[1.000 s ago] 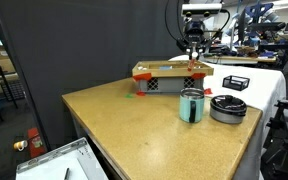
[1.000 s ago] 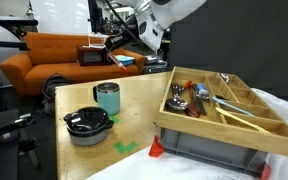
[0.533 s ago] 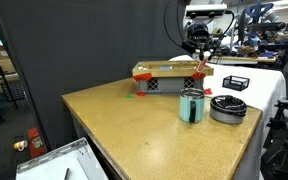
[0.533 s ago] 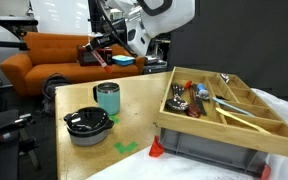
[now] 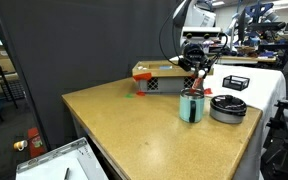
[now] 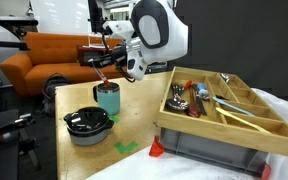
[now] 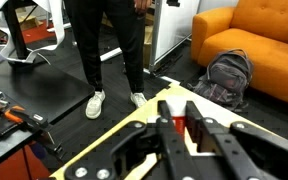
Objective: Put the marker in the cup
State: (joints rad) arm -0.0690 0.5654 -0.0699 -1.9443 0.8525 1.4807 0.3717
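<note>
The robot needs to lower its gripper toward the teal-green cup's opening (image 5: 192, 93) next and take the marker deeper inside the cup's rim, because most of the down-pointing marker still shows above the cup.
The teal-green cup (image 5: 191, 105) stands upright on the wooden table and also shows in the other exterior view (image 6: 108, 98). My gripper (image 5: 194, 68) hangs just above the cup's rim in both exterior views (image 6: 106, 66). It is shut on the marker (image 6: 103, 78), which points down toward the cup's mouth. In the wrist view the marker (image 7: 177, 113), whitish with a red-orange end, sits between the two black fingers of my gripper (image 7: 180, 120). The cup is hidden in the wrist view.
A low grey-black dish (image 5: 228, 107) sits beside the cup, also seen in an exterior view (image 6: 87, 125). A wooden utensil tray (image 6: 234, 125) on a crate stands behind. A black basket (image 5: 236, 82) is at the back. Green tape (image 6: 124, 148) lies on the table.
My gripper has come down from higher up to just over the cup, still holding the marker. The cup and dish have not moved.
</note>
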